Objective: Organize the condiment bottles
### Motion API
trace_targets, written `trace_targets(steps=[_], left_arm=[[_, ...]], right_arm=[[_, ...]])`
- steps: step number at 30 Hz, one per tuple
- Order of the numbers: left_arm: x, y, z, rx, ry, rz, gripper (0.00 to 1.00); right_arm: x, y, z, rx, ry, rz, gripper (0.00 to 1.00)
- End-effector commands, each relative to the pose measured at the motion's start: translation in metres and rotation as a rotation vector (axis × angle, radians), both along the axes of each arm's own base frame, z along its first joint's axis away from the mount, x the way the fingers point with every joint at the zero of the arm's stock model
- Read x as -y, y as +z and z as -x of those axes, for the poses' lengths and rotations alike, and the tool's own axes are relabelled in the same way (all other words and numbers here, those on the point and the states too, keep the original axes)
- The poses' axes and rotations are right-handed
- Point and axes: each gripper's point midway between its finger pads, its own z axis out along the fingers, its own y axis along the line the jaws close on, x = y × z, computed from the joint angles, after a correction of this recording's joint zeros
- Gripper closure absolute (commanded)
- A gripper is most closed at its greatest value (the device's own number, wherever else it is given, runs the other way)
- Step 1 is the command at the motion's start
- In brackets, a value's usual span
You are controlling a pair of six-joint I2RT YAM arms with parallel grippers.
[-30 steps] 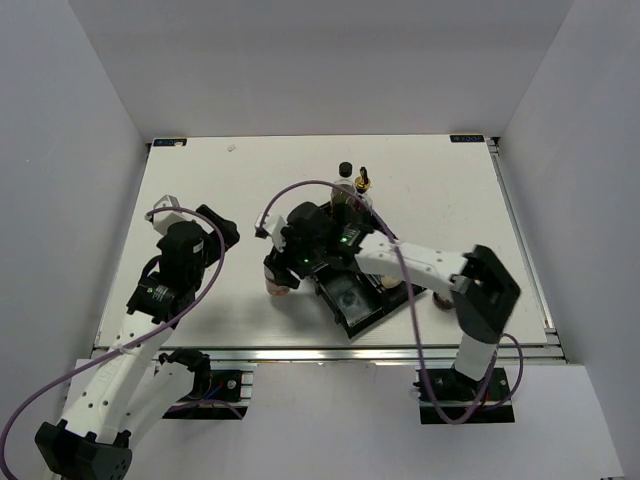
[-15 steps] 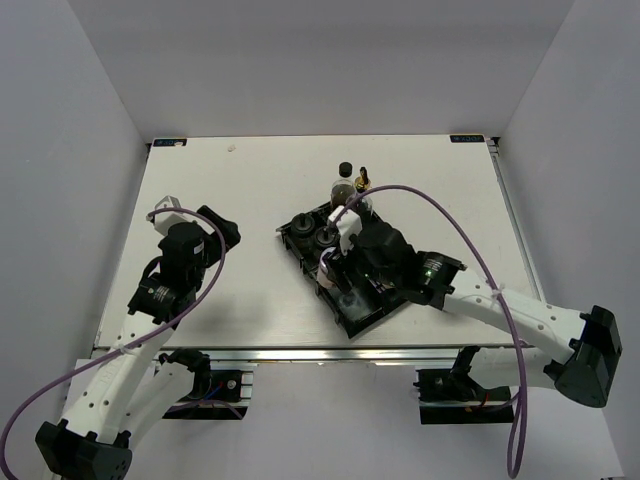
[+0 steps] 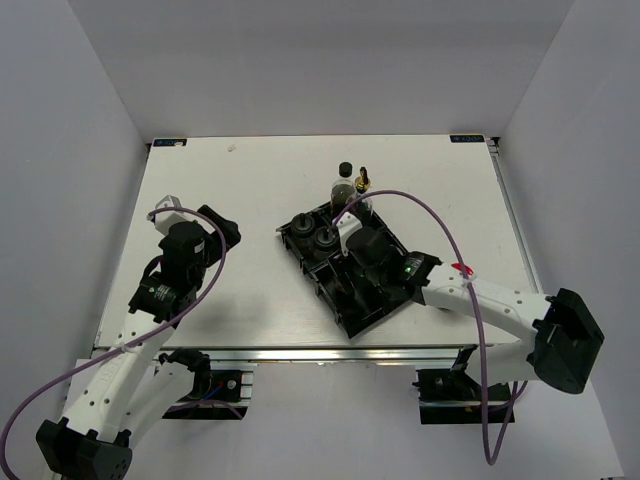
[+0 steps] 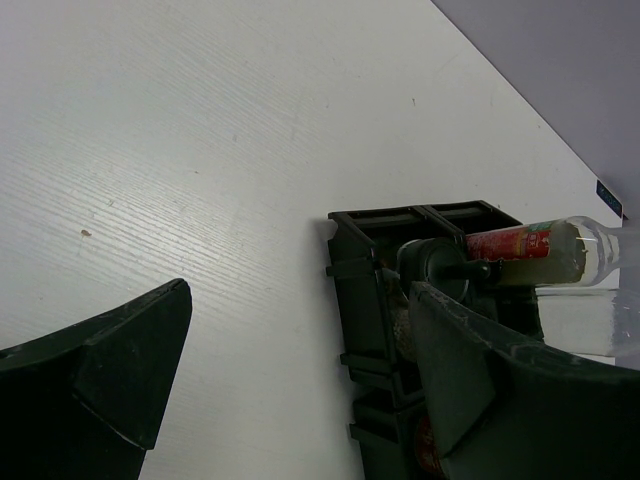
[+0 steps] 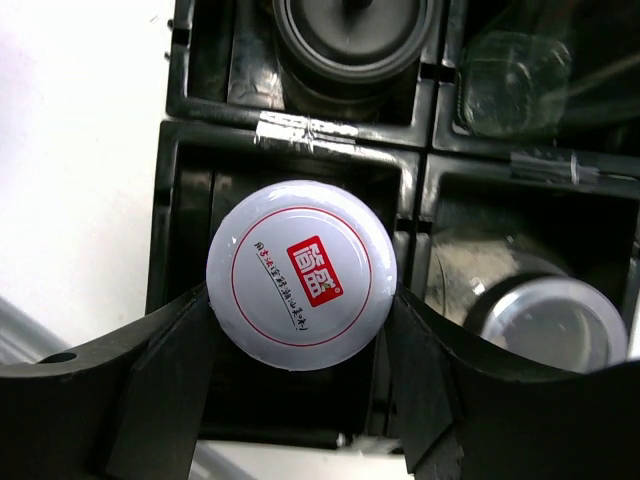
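The short jar should next go down into the empty tray section (image 3: 344, 286) (image 5: 285, 392) below it, where my right gripper will open to release it. The neighbouring sections already hold jars.
My right gripper (image 5: 300, 325) is shut on a short jar by its white lid (image 5: 300, 263) with a red logo, held over a near-left compartment of the black tray (image 5: 190, 200). From above, the right gripper (image 3: 352, 262) sits over the tray's middle (image 3: 350, 328). Two black-lidded jars (image 3: 302, 227) (image 3: 325, 237) fill the far compartments. A tall black-capped bottle (image 3: 345, 180) and a gold-spouted clear one (image 3: 364, 185) stand in the tray. My left gripper (image 3: 215, 228) hangs open over bare table, left of the tray.
In the right wrist view a black-lidded jar (image 5: 350, 30) and a clear glass jar (image 5: 510, 70) occupy the far compartments, and another jar (image 5: 550, 320) sits to the right. The left wrist view shows the tray's corner (image 4: 365, 290) and a red-labelled bottle (image 4: 520, 243).
My right arm swung from the tray's left side over to the tray, carrying the white-lidded jar above a compartment. The left arm has stayed still.
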Motion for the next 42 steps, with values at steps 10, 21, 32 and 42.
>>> trace_targets(steps=[10, 21, 32, 42], left_arm=[[-0.003, -0.002, 0.0, -0.003, 0.015, -0.001, 0.02], [-0.002, -0.006, -0.002, -0.016, 0.012, -0.004, 0.02], [-0.001, -0.007, -0.003, -0.012, 0.01, -0.001, 0.02], [0.005, -0.009, -0.006, -0.008, -0.009, 0.017, 0.02]], right_arm=[[-0.034, 0.001, -0.039, 0.154, -0.057, -0.185, 0.92], [-0.029, -0.008, -0.047, 0.222, -0.076, -0.222, 0.87], [-0.015, -0.001, -0.038, 0.17, -0.132, -0.229, 0.11], [0.015, 0.025, -0.002, 0.05, -0.168, -0.253, 0.11]])
